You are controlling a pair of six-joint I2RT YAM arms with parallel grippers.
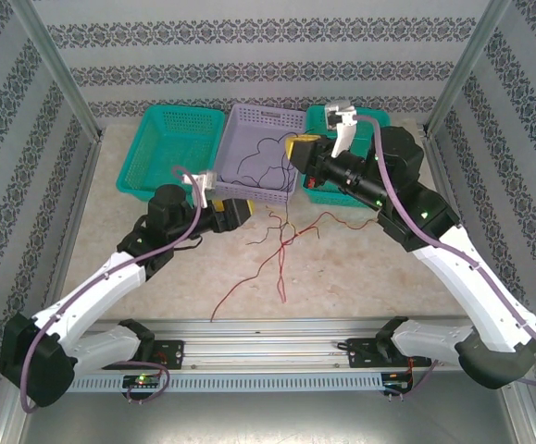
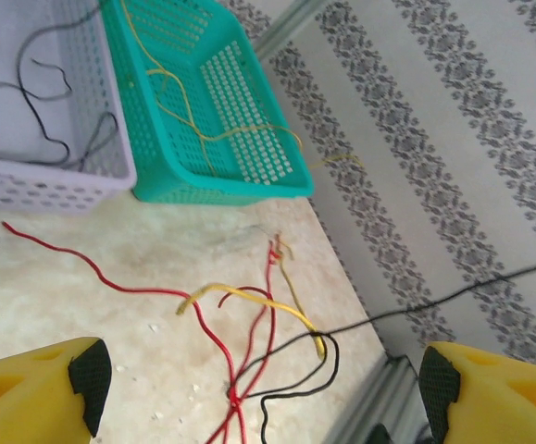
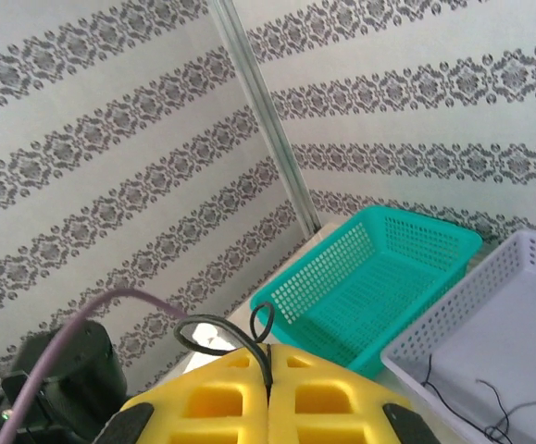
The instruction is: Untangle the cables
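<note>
The black cable is caught at that crossing (image 1: 280, 261) (image 2: 230, 424), so the robot's left gripper should next move back and down onto the red cables just short of it.
A tangle of red cables (image 1: 278, 246) lies on the table in front of the baskets. In the left wrist view, red cables (image 2: 214, 335), a yellow cable (image 2: 254, 298) and a black cable (image 2: 314, 370) cross each other in that tangle, and the black one runs taut up to the right. My left gripper (image 1: 243, 212) (image 2: 263, 393) is open just left of the tangle, with nothing between its fingers. My right gripper (image 1: 292, 154) (image 3: 268, 370) hovers over the purple basket's right edge, shut on a black cable (image 3: 210, 326) that loops out above its fingertips.
The purple basket (image 1: 249, 120) (image 2: 55, 180) (image 3: 517, 277) holds loose black cables. A green basket (image 1: 166, 139) (image 3: 379, 277) stands to its left. Another green basket (image 1: 318, 191) (image 2: 249, 139), to its right, holds yellow cables. Patterned walls and metal posts enclose the table.
</note>
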